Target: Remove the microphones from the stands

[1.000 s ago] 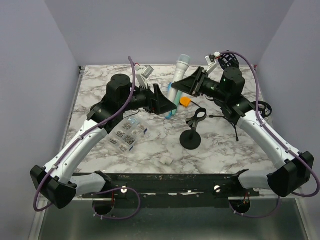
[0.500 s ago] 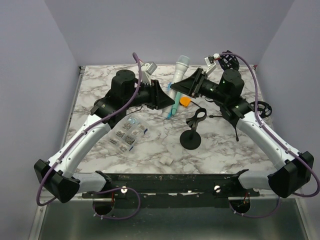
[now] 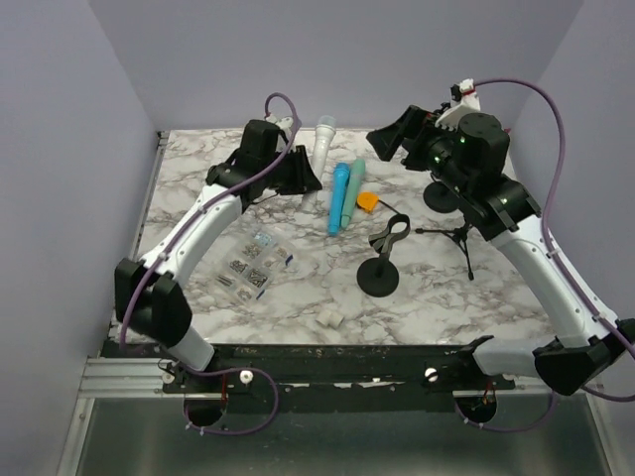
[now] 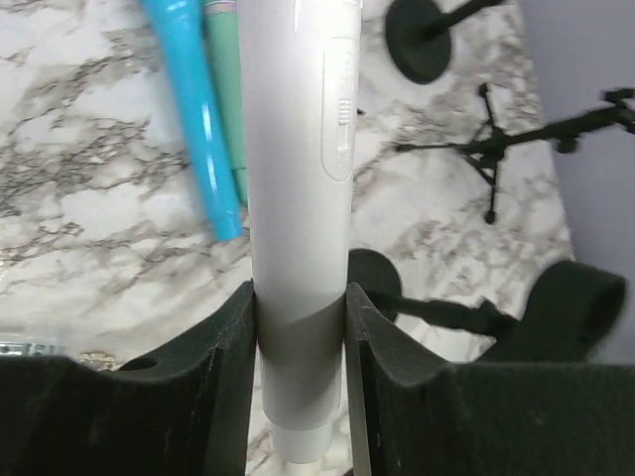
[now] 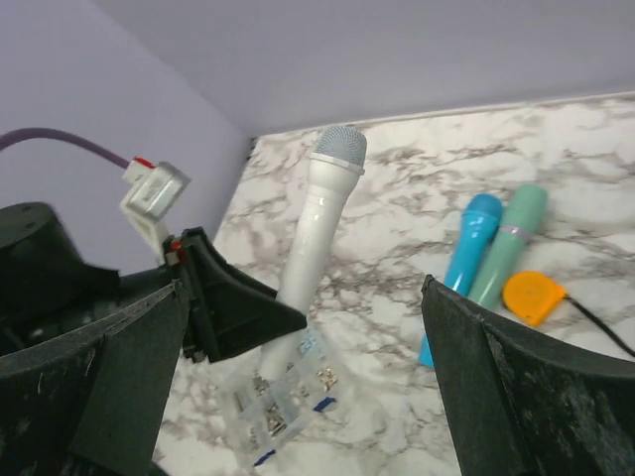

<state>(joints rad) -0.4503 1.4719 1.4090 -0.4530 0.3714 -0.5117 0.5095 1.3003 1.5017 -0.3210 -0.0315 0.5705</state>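
Observation:
I will next set the white microphone (image 3: 323, 140) down on the bare tabletop (image 3: 319, 220) beside the blue microphone with my left gripper and let go of the white microphone's lower body, because that part of the marble tabletop is clear.
A white microphone (image 3: 323, 140) with a grey mesh head stands tilted over the back of the table, apart from the stand. My left gripper (image 3: 306, 175) is shut on its lower body; in the left wrist view the black fingers (image 4: 223, 367) press both sides of the microphone (image 4: 298, 188). The black stand (image 3: 380, 264), a round base with an empty clip on top, stands at centre right. My right gripper (image 3: 389, 141) hangs open above the back right, holding nothing. The right wrist view shows the microphone (image 5: 319, 223) ahead of the wide jaws.
A blue microphone (image 3: 339, 198) and a green one (image 3: 354, 184) lie side by side behind the stand, next to an orange tape measure (image 3: 367, 201). A clear box of screws (image 3: 254, 266) sits at left, a small black tripod (image 3: 455, 234) at right, a white block (image 3: 327, 317) near the front.
My left gripper closed on the white microphone and carried it left and towards the back. My right gripper let go, opened wide and drew away up and to the right.

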